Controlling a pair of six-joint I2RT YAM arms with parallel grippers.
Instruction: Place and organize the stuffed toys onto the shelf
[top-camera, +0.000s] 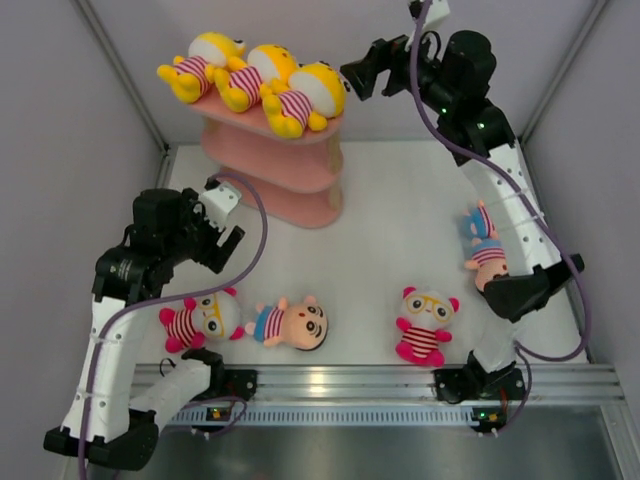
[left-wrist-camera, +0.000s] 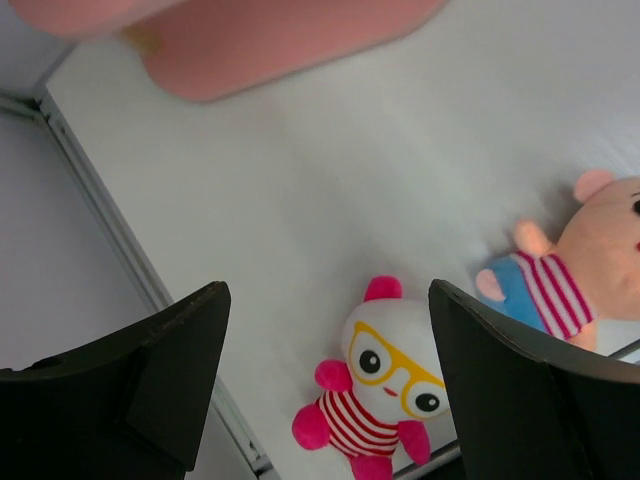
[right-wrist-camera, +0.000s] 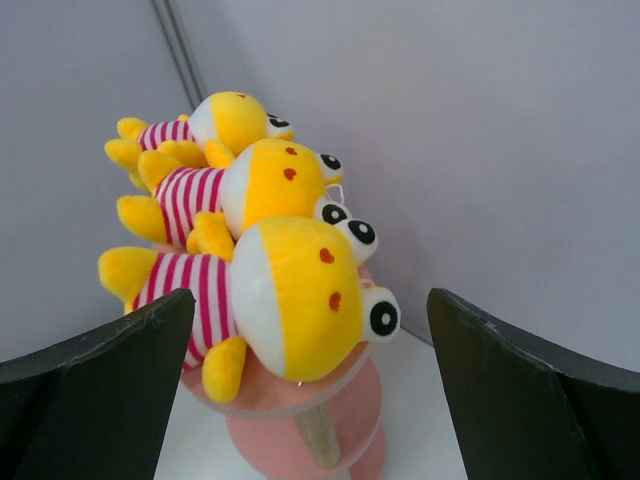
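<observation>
The glasses toy lies on the tabletop, under my left gripper. I should next move my open left gripper down and back toward the bar, onto the glasses toy's white head (top-camera: 216, 314) (left-wrist-camera: 394, 348).
Three yellow stuffed toys (top-camera: 305, 95) (top-camera: 255, 75) (top-camera: 205, 62) lie side by side on the top board of the pink shelf (top-camera: 300, 205). My right gripper (top-camera: 358, 72) hovers open just right of the nearest yellow toy (right-wrist-camera: 300, 290), apart from it, holding nothing. On the table lie a pink-and-white toy with glasses (top-camera: 200, 318), a peach-faced toy (top-camera: 295, 323), a second glasses toy (top-camera: 425, 322) and a peach-faced toy (top-camera: 487, 258) partly hidden by the right arm. My left gripper (top-camera: 224, 232) hangs open and empty above the glasses toy (left-wrist-camera: 390, 385).
The shelf's lower boards (right-wrist-camera: 310, 420) hold nothing that I can see. White walls with metal posts close in the table on three sides. An aluminium rail (top-camera: 350, 380) runs along the near edge just in front of the table toys. The peach-faced toy (left-wrist-camera: 590, 260) lies right of the left gripper.
</observation>
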